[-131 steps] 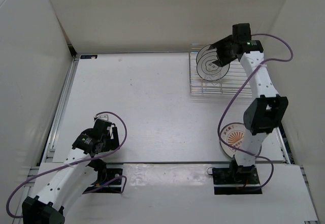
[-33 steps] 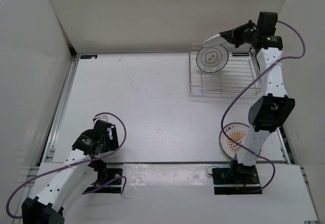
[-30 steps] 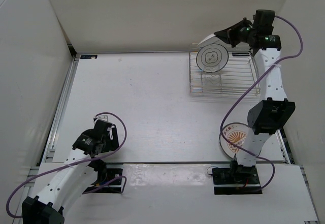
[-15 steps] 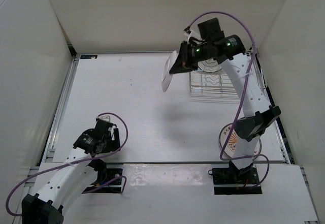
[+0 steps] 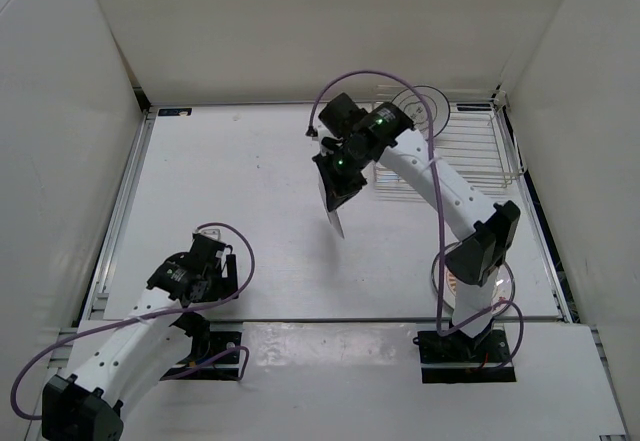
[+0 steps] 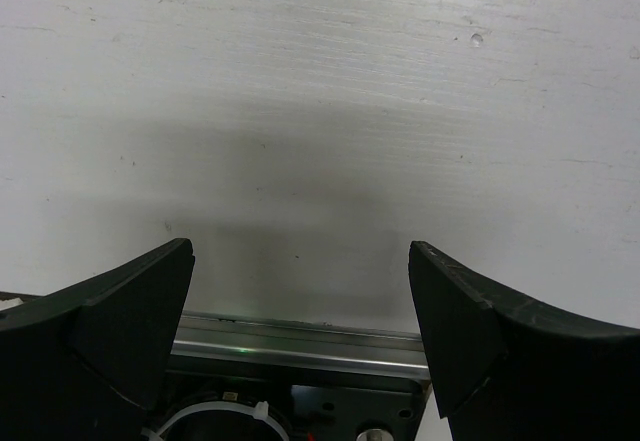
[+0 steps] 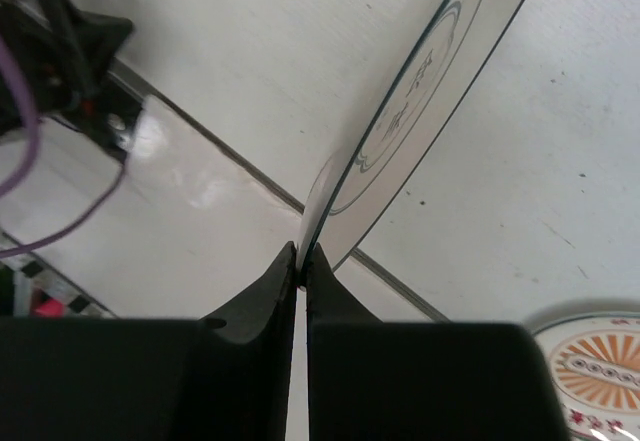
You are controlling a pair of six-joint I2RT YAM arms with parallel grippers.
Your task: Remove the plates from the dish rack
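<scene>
The tabletop below my right gripper is bare, before the sunburst plate. I will next lower my right gripper back toward it and tilt the ringed plate flat to release it.
My right gripper is shut on the rim of a white plate with thin dark rings, held on edge over the middle of the table. In the right wrist view that plate rises from between the closed fingertips of the right gripper. A second ringed plate stands upright at the back left of the wire dish rack. The orange sunburst plate lies flat on the table by the right arm's base, partly hidden by the arm. My left gripper is open and empty, low over the near left table.
White walls close in the table at the back and on both sides. A metal rail runs along the table's near edge under the left gripper. A purple cable loops above the right wrist.
The right arm has swung left and forward from the rack, carrying the ringed plate out over the table's middle. The left arm has barely moved.
</scene>
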